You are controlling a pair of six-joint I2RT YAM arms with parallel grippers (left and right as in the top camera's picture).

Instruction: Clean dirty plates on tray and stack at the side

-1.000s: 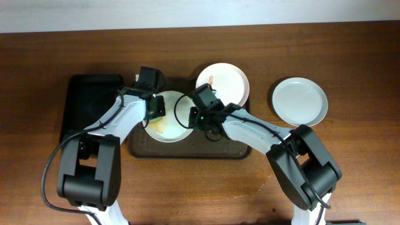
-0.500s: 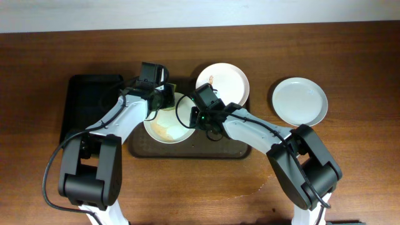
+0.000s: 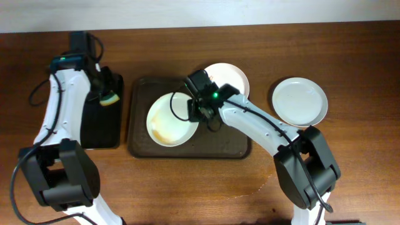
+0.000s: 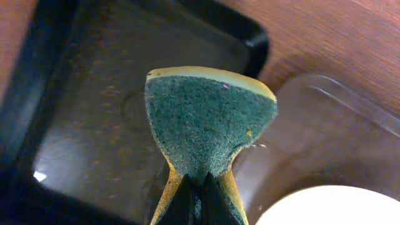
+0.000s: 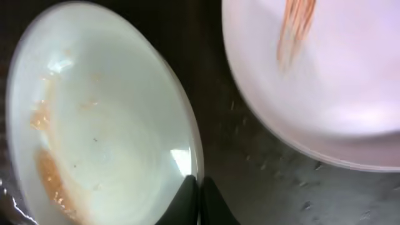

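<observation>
Orange-brown smears still mark the plate's face, so next my right gripper will lift and tip it, but its rim will slip out of the closed fingers and the plate will drop back onto the brown tray (image 3: 187, 149) (image 5: 262, 187).
A white plate with orange-brown smears (image 3: 167, 120) lies on the dark brown tray (image 3: 187, 149). My right gripper (image 3: 199, 114) is shut on its right rim, as the right wrist view shows: gripper (image 5: 197, 187), plate (image 5: 100, 144). A second smeared plate (image 3: 228, 78) sits at the tray's back right, also in the right wrist view (image 5: 325, 81). A third, clean plate (image 3: 299, 100) lies on the table to the right. My left gripper (image 3: 106, 94) is shut on a green and yellow sponge (image 4: 209, 119) above the black tray.
A narrow glossy black tray (image 3: 100, 131) lies left of the brown tray, under the sponge; it also shows in the left wrist view (image 4: 87, 125). The left wrist view also catches the brown tray's corner (image 4: 325, 131) and a plate's edge (image 4: 331, 209).
My left arm has left the smeared plate and swung left with the sponge to over the black tray. My right gripper stays shut on the plate's rim.
</observation>
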